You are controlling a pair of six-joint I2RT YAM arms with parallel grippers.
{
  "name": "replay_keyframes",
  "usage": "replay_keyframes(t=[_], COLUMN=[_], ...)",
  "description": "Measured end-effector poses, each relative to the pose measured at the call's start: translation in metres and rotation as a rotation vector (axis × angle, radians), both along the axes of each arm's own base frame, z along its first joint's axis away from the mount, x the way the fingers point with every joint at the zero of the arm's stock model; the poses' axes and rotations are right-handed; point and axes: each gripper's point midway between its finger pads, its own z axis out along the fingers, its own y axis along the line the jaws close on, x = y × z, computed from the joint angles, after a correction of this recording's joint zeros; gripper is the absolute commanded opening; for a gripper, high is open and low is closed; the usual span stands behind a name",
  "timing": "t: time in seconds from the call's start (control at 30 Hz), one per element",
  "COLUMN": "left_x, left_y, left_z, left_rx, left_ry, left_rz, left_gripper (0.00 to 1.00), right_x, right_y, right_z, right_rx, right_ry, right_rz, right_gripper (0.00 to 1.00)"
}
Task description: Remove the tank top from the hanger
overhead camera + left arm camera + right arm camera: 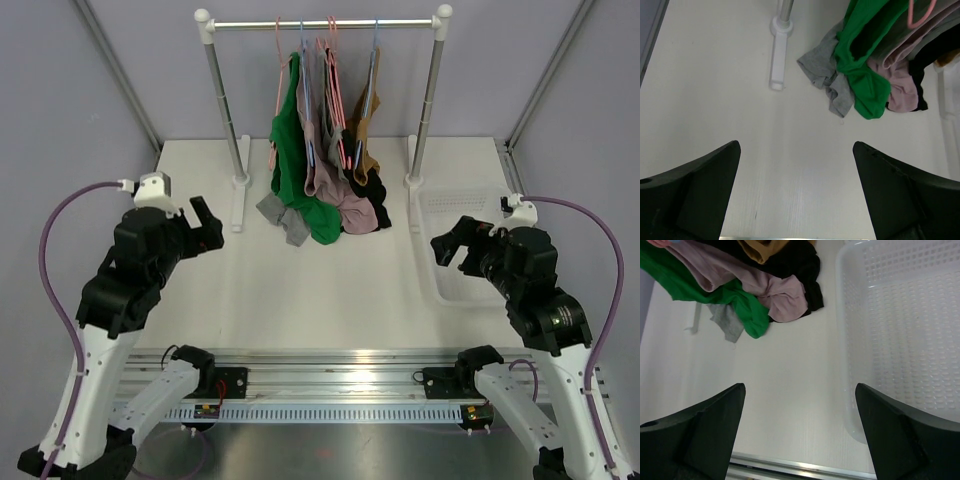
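My left gripper will move up and outward onto the pink hanger's near arm, because that arm is bare and the green tank top hangs there at the end of the row.
Several tank tops hang on pink and blue hangers (281, 60) from the rail (320, 22) of a white rack at the back of the table. A green tank top (295, 150) is the leftmost, with grey, mauve, black and tan ones beside it. Their hems pile on the table. The same green top (865, 75) shows in the left wrist view and again (745, 310) in the right wrist view. My left gripper (205, 230) (795, 144) hovers open and empty, near left of the clothes. My right gripper (450, 245) (800, 385) is open and empty, near right of them.
A white perforated basket (455, 205) (900, 315) sits on the table's right side, partly under my right gripper. The rack's left post (225, 110) and its foot (777, 60) stand just beyond my left gripper. Grey walls enclose the table.
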Motion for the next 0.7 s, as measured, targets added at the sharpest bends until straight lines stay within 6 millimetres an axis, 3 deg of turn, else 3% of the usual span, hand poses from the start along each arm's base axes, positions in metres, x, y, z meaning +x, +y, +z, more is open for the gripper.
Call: replay_keyframes(t=[0.2,0.37,0.5,0.6,0.7], left_x=[0.057,0.120,0.178,0.217,0.244], left_y=[-0.027,-0.056,-0.080,-0.094,-0.103], left_z=[0.063,0.093,0.092,0.077,0.059], left_rx=[-0.047,-0.040,0.003,0.035,0.061], left_ry=[-0.092,-0.151,-0.159,-0.141,-0.115], left_rz=[-0.040,-0.116,-0.171,-0.196,-0.216], left_gripper=[0.99,0.99,0.99,0.97,0.91], right_x=[-0.004,-0.016,-0.027,-0.033,-0.039], right_y=[0.023,0.038,0.045,0.048,0.050], right_z=[0.013,0.021,0.026,0.029,0.031], right_rx=[0.087,0.147,0.179,0.191,0.201], right_ry=[-0.037,-0.053,-0.065,-0.072,-0.081], right_rz=[0.109,0.188,0.238,0.262,0.285], right_gripper=[0.99,1.00,1.00,1.00,0.99])
